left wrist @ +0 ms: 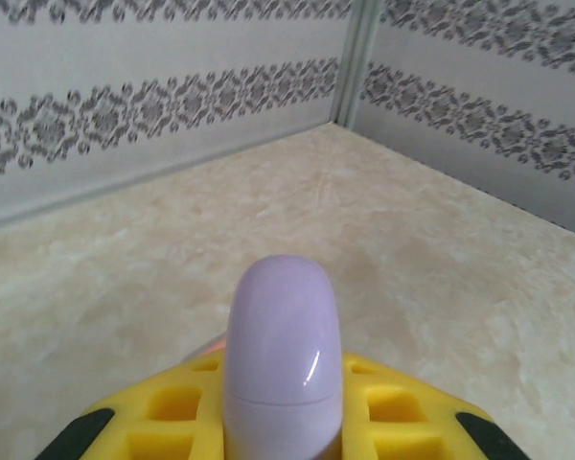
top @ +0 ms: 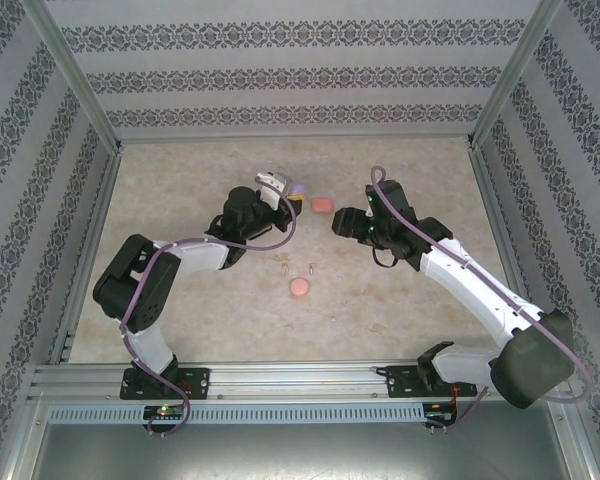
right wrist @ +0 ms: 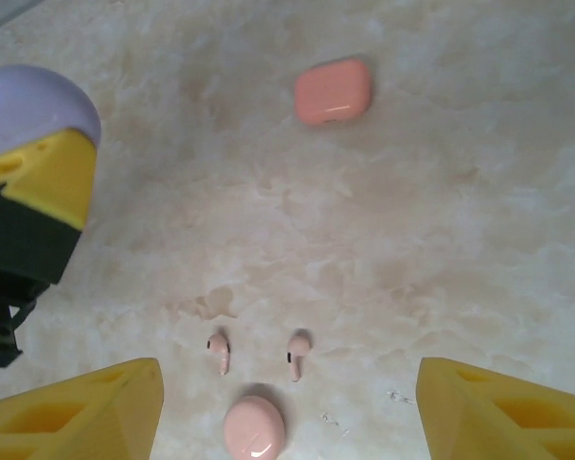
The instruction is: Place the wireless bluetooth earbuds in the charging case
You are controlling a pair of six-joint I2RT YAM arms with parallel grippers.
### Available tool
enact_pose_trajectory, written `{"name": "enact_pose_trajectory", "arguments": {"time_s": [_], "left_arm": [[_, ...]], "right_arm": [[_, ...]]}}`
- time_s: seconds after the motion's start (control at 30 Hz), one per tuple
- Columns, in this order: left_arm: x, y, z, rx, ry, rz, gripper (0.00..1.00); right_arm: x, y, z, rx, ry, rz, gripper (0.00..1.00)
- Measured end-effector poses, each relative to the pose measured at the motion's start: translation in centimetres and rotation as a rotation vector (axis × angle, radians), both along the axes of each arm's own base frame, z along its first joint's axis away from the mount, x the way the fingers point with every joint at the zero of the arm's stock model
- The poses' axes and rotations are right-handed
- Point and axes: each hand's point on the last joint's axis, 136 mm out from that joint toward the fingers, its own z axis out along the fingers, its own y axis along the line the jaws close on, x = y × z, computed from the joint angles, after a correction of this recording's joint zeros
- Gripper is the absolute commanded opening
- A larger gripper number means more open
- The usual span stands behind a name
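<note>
I should next tilt my left gripper down, then lower and release the closed purple case beside the coral-pink case.
Two pale salmon earbuds [right wrist: 218,353] [right wrist: 298,353] lie side by side on the table, also seen from above [top: 286,266] [top: 309,267]. A round salmon case [right wrist: 254,428] [top: 300,287] sits closed just in front of them. My right gripper [right wrist: 286,383] [top: 338,222] hovers open above this group, its yellow fingers [right wrist: 96,412] wide apart. My left gripper [left wrist: 283,374] [top: 288,192] is shut on a closed lilac-purple case [left wrist: 283,316] [top: 298,189] [right wrist: 29,101], held off the table. The coral-red and purple buds are out of view.
A closed coral-pink case [right wrist: 333,91] [top: 322,205] rests on the table just right of the lilac case. Patterned walls [top: 280,70] and metal posts ring the beige table [top: 400,310]. Both arms meet near the table's middle.
</note>
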Motion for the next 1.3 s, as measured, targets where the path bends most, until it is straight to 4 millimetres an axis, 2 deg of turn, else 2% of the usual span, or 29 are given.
{"name": "enact_pose_trajectory", "arguments": {"time_s": [0.13,0.3,0.4,0.6,0.73,1.03,1.3], "left_arm": [[2.5,0.3,-1.3,-0.034,0.150,0.049,0.00],[6.6,0.8,-1.4,-0.108,0.363,0.088,0.00],[7.8,1.6,-2.3,-0.181,0.491,0.105,0.00],[8.2,2.5,-6.4,-0.298,0.771,0.138,0.00],[8.1,1.8,-8.3,-0.361,0.918,0.133,0.00],[8.3,0.9,-9.3,-0.447,1.064,0.146,0.01],[8.5,0.0,-11.3,-0.432,1.133,0.161,0.03]], "right_arm": [[0.0,-0.2,-0.5,0.002,0.004,-0.015,0.71],[0.3,-0.8,0.0,0.013,-0.018,-0.039,0.71],[0.4,-1.1,0.1,0.015,-0.023,-0.047,0.71],[0.4,-1.5,-0.3,0.009,-0.015,-0.061,0.71],[0.4,-1.7,-0.6,0.005,-0.013,-0.068,0.71],[0.5,-1.8,-0.8,0.014,-0.009,-0.083,0.71],[0.5,-1.8,-0.8,0.015,-0.011,-0.083,0.71]]}}
